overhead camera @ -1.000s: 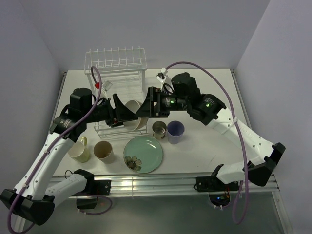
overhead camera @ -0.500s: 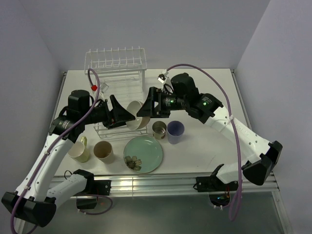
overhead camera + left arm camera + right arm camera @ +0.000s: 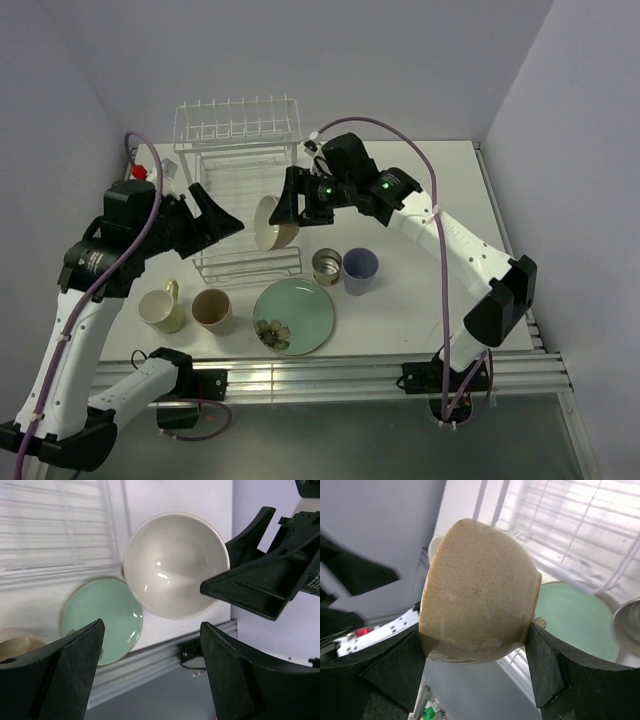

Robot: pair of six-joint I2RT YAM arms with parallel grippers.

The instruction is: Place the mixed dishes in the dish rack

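Next, my right gripper will turn down and to the left in the top view, over the rack's lower shelf (image 3: 251, 194) (image 3: 580, 527), to release the cream bowl where the shelf is empty.
My right gripper (image 3: 287, 211) is shut on the cream bowl (image 3: 268, 226), which it holds on its side above the near end of the white wire dish rack (image 3: 228, 262). In the right wrist view its fingers (image 3: 547, 662) clamp the bowl's speckled outer wall (image 3: 477, 587). My left gripper (image 3: 217, 220) is open and empty, apart from the bowl to its right; its wrist view looks into the bowl (image 3: 175, 565). The yellow-green mug (image 3: 160, 307), tan cup (image 3: 212, 310), mint-green plate (image 3: 293, 315), metal cup (image 3: 327, 266) and lavender cup (image 3: 360, 270) stand on the table in front of the rack.
The rack's upright prongs (image 3: 240, 118) rise at its far end by the back wall. The plate (image 3: 575, 612) and metal cup (image 3: 627, 625) lie below the held bowl. The table's front rail (image 3: 320, 372) runs along the near edge.
My left gripper has let go of the bowl and drawn back to the left. My right gripper has carried the bowl a little left and farther back, over the rack.
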